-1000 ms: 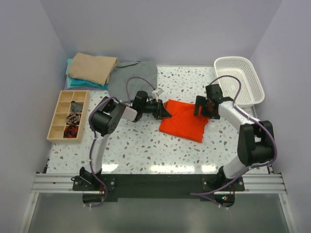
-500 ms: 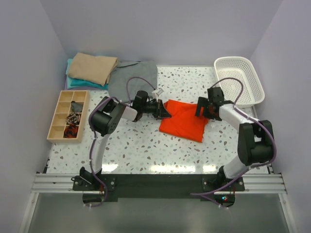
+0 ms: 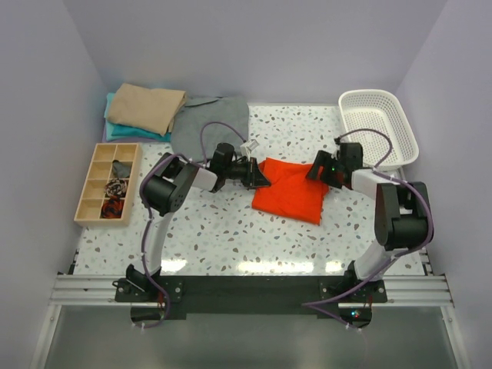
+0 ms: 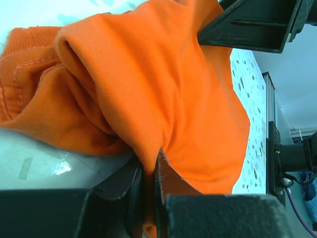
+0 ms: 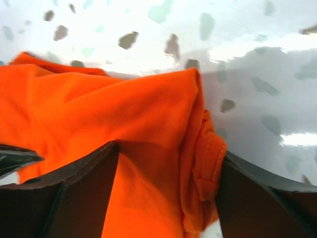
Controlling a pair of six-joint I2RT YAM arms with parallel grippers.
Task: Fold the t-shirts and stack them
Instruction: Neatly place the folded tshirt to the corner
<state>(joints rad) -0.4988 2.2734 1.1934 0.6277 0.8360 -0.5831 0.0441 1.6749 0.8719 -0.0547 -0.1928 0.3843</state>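
Observation:
I will next lift my left gripper over the tan t-shirt (image 3: 146, 108), outward and to its left in the top view, and release where folded shirts are stacked.
An orange-red t-shirt (image 3: 292, 194) lies folded into a rough rectangle in the middle of the table. My left gripper (image 3: 261, 176) lies low at its left edge, shut on a pinched fold of the orange cloth (image 4: 173, 89); the fold runs down between the two fingers (image 4: 166, 173). My right gripper (image 3: 317, 172) is at the shirt's right edge, open, its jaws wide on either side of a bunched hem (image 5: 205, 153). A grey t-shirt (image 3: 211, 127) lies spread at the back. Folded tan (image 3: 146, 108) and teal (image 3: 115, 132) t-shirts are stacked at the back left.
A white mesh basket (image 3: 399, 127) stands at the back right, close behind my right arm. A wooden compartment tray (image 3: 86, 184) with small items sits at the left edge. Speckled tabletop (image 3: 231, 238) shows in front of the shirt.
My right gripper has dropped and turned onto the shirt's right edge, its jaws narrowing a little. My left gripper has stayed pinched on the left edge.

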